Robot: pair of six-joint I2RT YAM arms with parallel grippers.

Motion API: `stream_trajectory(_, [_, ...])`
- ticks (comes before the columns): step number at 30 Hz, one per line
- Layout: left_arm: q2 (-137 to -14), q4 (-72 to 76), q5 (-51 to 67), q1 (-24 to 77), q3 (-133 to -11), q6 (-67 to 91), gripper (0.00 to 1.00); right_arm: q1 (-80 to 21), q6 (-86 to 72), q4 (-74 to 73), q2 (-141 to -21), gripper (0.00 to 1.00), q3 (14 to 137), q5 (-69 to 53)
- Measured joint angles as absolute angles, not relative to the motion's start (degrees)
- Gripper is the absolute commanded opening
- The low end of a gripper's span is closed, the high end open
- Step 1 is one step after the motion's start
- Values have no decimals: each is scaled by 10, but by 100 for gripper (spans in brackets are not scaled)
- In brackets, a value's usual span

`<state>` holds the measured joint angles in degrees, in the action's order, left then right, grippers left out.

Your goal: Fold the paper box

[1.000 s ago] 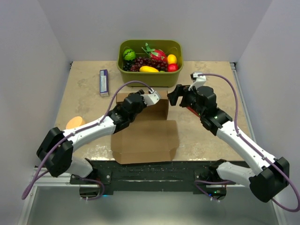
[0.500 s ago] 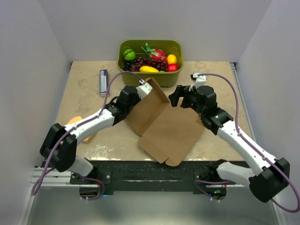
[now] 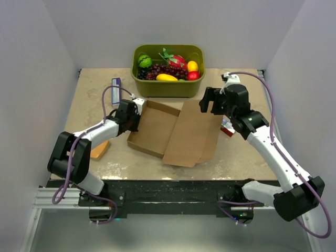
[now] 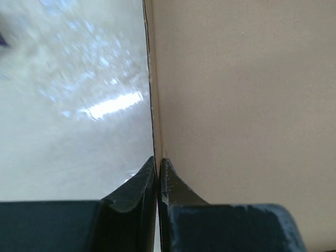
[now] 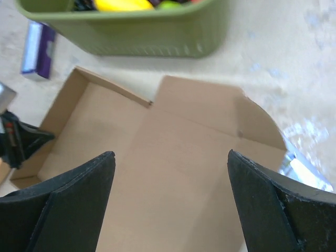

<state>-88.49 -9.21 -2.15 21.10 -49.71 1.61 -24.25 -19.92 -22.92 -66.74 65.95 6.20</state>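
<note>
As the lid's top edge point(image 3: 219, 127) point(image 5: 279, 164) runs free below and back of my open fingers, I will draw my right gripper back and down until they straddle it.
The paper box point(image 3: 157, 128) lies open on the table, a shallow brown tray with its lid flap point(image 3: 193, 134) spread flat to the right. My left gripper point(image 3: 136, 115) is shut on the tray's left wall. The left wrist view shows both fingertips pinching the thin cardboard edge point(image 4: 155, 105), with the left gripper point(image 4: 158, 164) closed tight around it. My right gripper point(image 3: 208, 106) hovers open above the flap's far right part. From the right wrist, the paper box point(image 5: 173, 136) fills the space below the right gripper point(image 5: 170, 153), whose fingers point(image 5: 79, 194) hold nothing.
An olive-green tub point(image 3: 168, 86) of fruit stands just behind the box, also the tub point(image 5: 136, 37) in the right wrist view. A purple-and-white packet point(image 3: 116, 90) lies at back left, an orange object point(image 3: 100, 149) under my left arm, a red item point(image 3: 227, 129) by my right arm.
The left gripper has shut on the box wall and pulled it left and to the front. The box turned and now lies open with its flap to the right. The right gripper drew back to the right.
</note>
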Motion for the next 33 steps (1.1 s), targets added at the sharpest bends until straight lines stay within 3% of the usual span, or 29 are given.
stream_trajectory(6, [-927,-95,47,200,-495,53,9,-180,-218,-281,-617,93,596,36])
stream_trajectory(24, [-929,-96,57,199,-495,60,9,-168,-249,-336,-487,90,540,27])
stream_trajectory(33, [-931,-99,57,199,-497,61,11,-168,-257,-323,-484,70,497,-32])
